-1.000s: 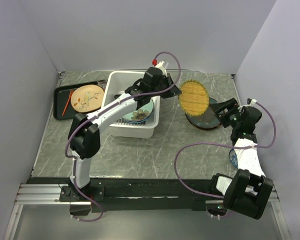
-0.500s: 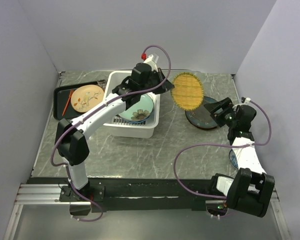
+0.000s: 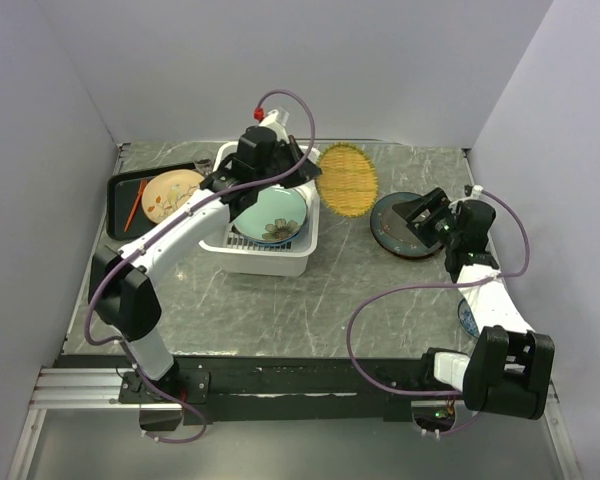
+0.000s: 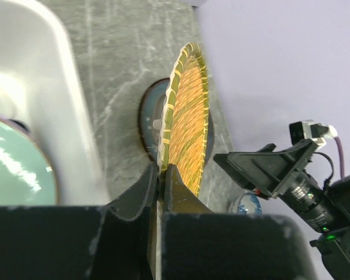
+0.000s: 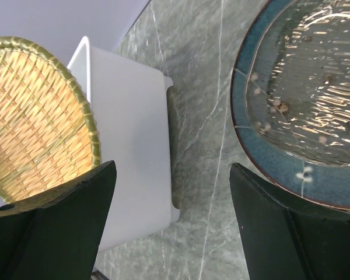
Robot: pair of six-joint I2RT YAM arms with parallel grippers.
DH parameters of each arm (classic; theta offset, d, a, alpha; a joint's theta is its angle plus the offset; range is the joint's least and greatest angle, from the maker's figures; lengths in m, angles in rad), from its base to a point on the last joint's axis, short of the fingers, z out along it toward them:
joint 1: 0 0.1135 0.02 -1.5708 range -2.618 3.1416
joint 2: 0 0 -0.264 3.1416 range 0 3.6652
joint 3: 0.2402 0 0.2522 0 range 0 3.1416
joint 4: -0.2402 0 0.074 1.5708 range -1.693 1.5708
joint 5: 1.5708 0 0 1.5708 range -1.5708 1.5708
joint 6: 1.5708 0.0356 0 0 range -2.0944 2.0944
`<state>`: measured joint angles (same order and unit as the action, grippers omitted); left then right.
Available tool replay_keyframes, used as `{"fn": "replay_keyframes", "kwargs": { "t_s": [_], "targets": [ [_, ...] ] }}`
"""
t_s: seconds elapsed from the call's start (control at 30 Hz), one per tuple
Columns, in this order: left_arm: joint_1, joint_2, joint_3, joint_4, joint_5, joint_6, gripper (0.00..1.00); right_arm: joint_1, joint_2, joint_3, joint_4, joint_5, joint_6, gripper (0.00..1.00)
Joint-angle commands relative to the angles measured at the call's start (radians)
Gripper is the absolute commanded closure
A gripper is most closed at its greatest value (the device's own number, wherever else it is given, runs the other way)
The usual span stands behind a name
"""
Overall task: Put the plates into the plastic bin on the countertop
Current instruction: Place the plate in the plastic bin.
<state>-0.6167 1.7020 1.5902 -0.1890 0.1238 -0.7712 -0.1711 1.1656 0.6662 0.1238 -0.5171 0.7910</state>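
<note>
I will next move my left gripper to the left in the top view, then down to release above the pale green plate [image 3: 272, 213], because the yellow plate [image 3: 345, 181] is hanging outside the bin.
My left gripper [image 3: 302, 180] is shut on the rim of the yellow woven-look plate [image 3: 345, 181], holding it tilted in the air just right of the white plastic bin [image 3: 242, 258]; it also shows in the left wrist view [image 4: 186, 119] and the right wrist view [image 5: 35, 125]. A pale green plate [image 3: 272, 213] lies in the bin. The large dark teal plate [image 3: 400, 224] rests on the countertop [image 3: 330, 290]. My right gripper [image 3: 422, 215] is open and empty over the teal plate's right edge. A blue plate [image 3: 465, 318] peeks out beside the right arm.
A flat black tray [image 3: 120, 205] at the back left holds a tan plate [image 3: 172, 196] and a red stick [image 3: 133, 203]. Grey walls close in the counter on the left, back and right.
My left gripper has carried the yellow woven plate leftward toward the bin. My right gripper has moved left and forward over the dark teal plate.
</note>
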Motion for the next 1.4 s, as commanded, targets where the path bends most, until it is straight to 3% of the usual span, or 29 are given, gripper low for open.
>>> {"fn": "replay_keyframes", "kwargs": {
  "t_s": [0.0, 0.77, 1.37],
  "targets": [
    [0.043, -0.107, -0.025, 0.071, -0.006, 0.004, 0.99, 0.021, 0.011, 0.056, 0.02, 0.019, -0.013, 0.15],
    [0.255, -0.3, -0.272, 0.121, 0.019, -0.046, 0.99, 0.064, 0.058, 0.072, 0.031, 0.032, -0.015, 0.15],
    [0.299, -0.323, -0.412, 0.122, 0.002, -0.059, 0.99, 0.073, 0.072, 0.084, 0.034, 0.037, -0.015, 0.15]
  ]
}}
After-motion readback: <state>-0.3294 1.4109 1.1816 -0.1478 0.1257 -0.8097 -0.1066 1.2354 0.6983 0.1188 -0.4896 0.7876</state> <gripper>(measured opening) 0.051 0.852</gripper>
